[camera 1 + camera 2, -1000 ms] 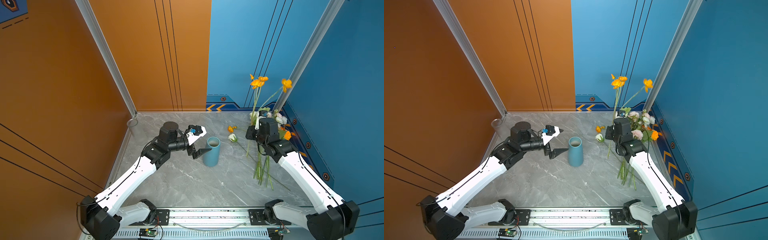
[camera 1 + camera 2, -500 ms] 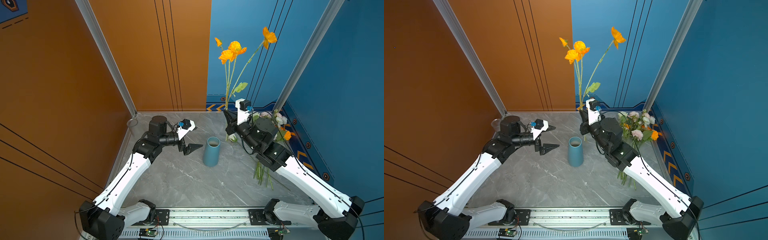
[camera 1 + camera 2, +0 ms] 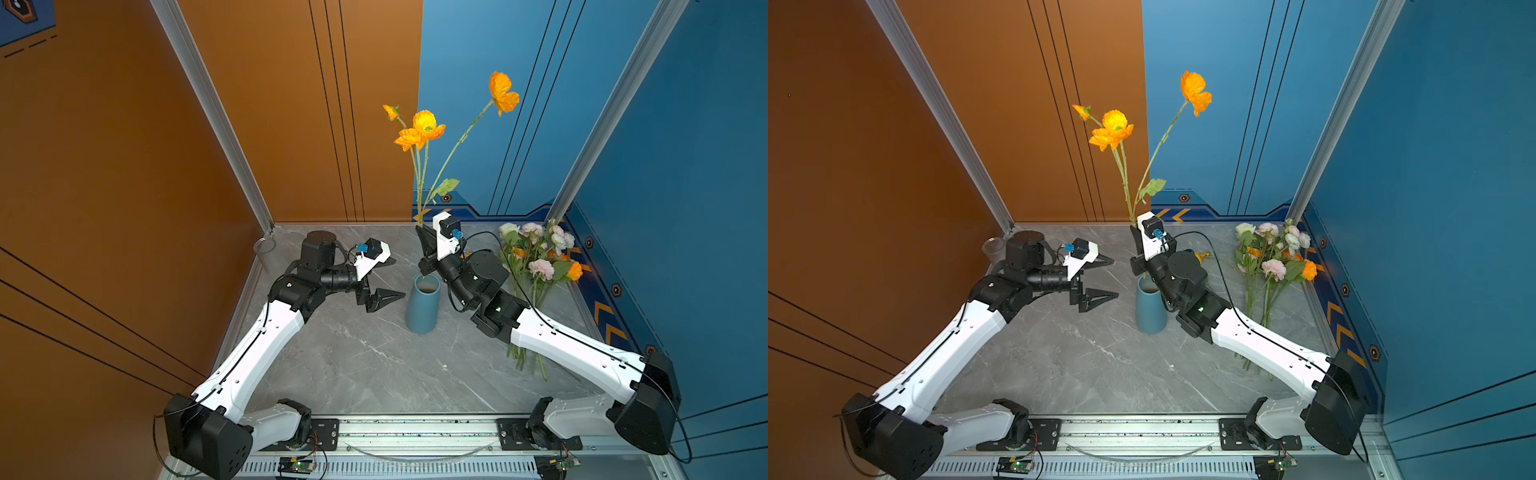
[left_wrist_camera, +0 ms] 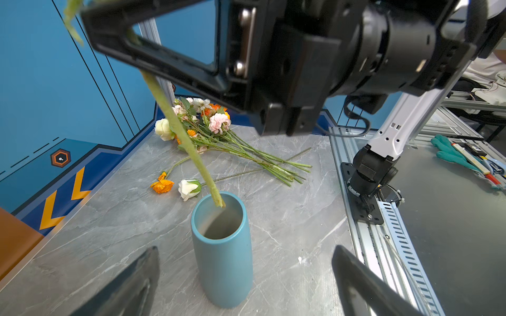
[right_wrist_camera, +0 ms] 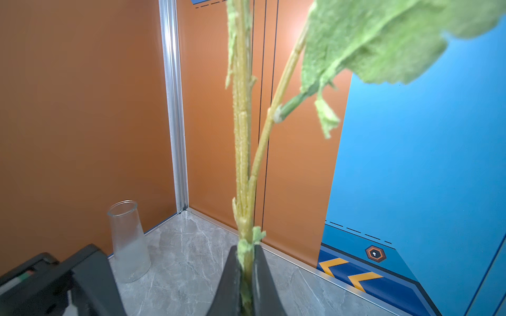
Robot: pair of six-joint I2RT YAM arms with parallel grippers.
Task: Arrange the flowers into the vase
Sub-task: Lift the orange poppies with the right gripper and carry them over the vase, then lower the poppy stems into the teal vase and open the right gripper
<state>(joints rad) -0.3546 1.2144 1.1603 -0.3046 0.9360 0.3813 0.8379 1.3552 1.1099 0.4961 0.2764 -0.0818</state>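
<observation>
My right gripper lowers the green stem into the vase's opening [image 3: 427, 284] next and releases it there, since the stem's cut end already sits at the vase's rim.
A teal vase [image 3: 422, 305] [image 3: 1150, 309] [image 4: 223, 254] stands upright mid-table. My right gripper [image 3: 420, 232] [image 3: 1134, 232] [image 5: 244, 250] is shut on the green stem [image 5: 243, 164] of the tall orange flowers [image 3: 419, 129] [image 3: 1113, 129], held upright above the vase. In the left wrist view the stem's cut end [image 4: 217, 201] sits at the vase's mouth. The other flowers [image 3: 536, 257] [image 3: 1273, 253] [image 4: 213, 123] lie in a bunch on the right. My left gripper [image 3: 392, 278] [image 3: 1115, 277] [image 4: 246, 249] is open, left of the vase and holding nothing.
A clear plastic cup [image 3: 262, 245] [image 3: 992, 248] [image 5: 128, 240] stands in the back left corner. One loose orange bloom [image 4: 162, 185] and a white bloom [image 4: 189, 188] lie behind the vase. Walls enclose three sides, and a metal rail [image 3: 415, 432] runs along the front.
My right arm has lifted the orange flowers from the pile on the right and swung left over the vase. My left gripper has drawn back a little from the vase, still open.
</observation>
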